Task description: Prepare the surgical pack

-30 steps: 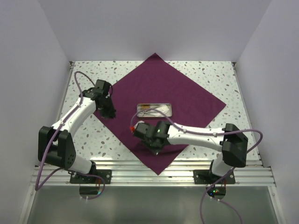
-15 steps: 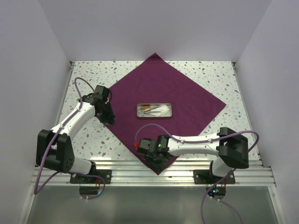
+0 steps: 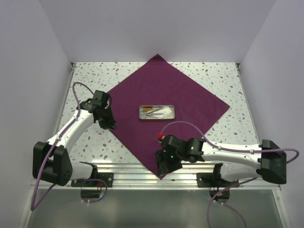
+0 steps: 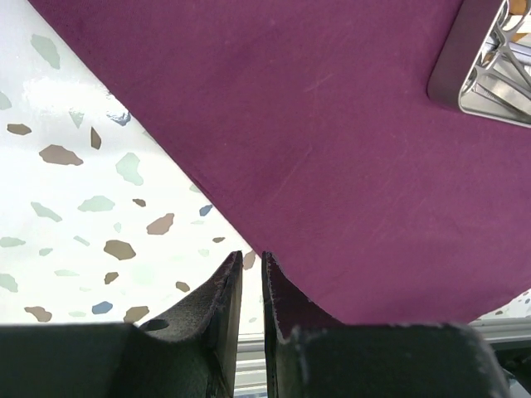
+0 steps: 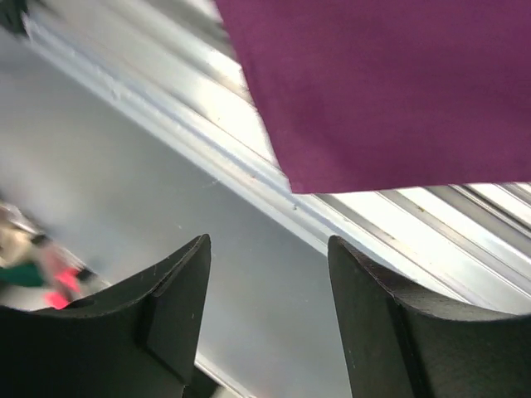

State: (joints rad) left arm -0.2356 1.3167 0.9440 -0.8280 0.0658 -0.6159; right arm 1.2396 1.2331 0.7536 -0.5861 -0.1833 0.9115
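My right gripper lowers and turns onto the purple cloth's near corner (image 3: 162,177) (image 5: 300,184) next, because that corner lies over the metal bar.
The plum-purple cloth (image 3: 185,95) of the surgical pack lies flat as a diamond on the table. The small steel tray (image 3: 157,112) with instruments sits at its middle, and its corner shows in the left wrist view (image 4: 489,66). My left gripper (image 3: 109,123) hovers at the cloth's left edge (image 4: 332,149). Its jaws (image 4: 250,267) are nearly together with only a slit between them and nothing in it. My right gripper (image 3: 164,168) stands wide open and empty (image 5: 270,249) over the near rail, just past the cloth's near corner (image 5: 292,184).
The speckled tabletop (image 3: 213,76) surrounds the cloth, with white walls on three sides. A ribbed metal rail (image 3: 133,168) runs along the near edge, seen close in the right wrist view (image 5: 249,178). Both arm bases are bolted there.
My right gripper has drawn back from the cloth's lower part to the near corner and opened from shut. The left gripper has slid slightly left and nearer, its jaws unchanged.
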